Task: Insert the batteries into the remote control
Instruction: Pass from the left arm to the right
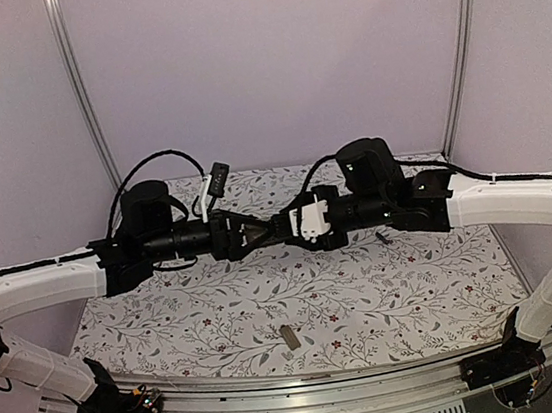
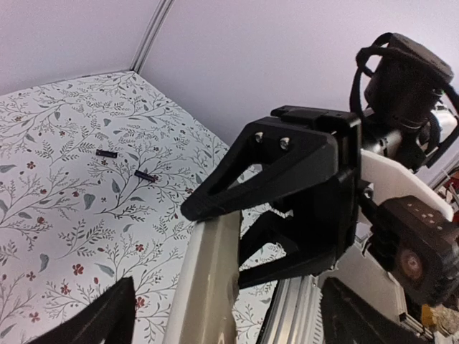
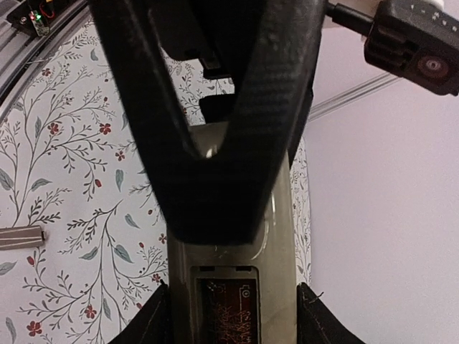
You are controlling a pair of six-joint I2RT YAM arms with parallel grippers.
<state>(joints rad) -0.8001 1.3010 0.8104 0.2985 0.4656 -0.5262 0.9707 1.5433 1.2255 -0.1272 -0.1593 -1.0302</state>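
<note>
My right gripper comes down next, turns the remote control flat and releases it on bare cloth (image 1: 325, 307) beside the cover strip, as that spot lies below my gripper.
The remote control (image 3: 229, 287) is held in the air, tan-grey back showing, its battery recess (image 3: 228, 312) open and empty. My right gripper (image 3: 231, 315) is shut on its two long sides. In the left wrist view the remote control (image 2: 208, 279) runs up between my left gripper's (image 2: 226, 312) fingers, which stand wide open and clear of it on both sides. The right gripper's black fingers (image 2: 272, 165) clamp its far end. Both grippers meet above the table's middle, left gripper (image 1: 253, 232) and right gripper (image 1: 283, 228). Two batteries (image 2: 106, 153) (image 2: 144, 175) lie on the cloth right of the table's middle.
The flat tan-grey cover strip (image 1: 290, 338) lies on the floral cloth near the front edge, also visible as the cover strip (image 3: 20, 236) from the right wrist. An aluminium rail (image 1: 311, 409) borders the table's front. Purple walls close in the back and sides.
</note>
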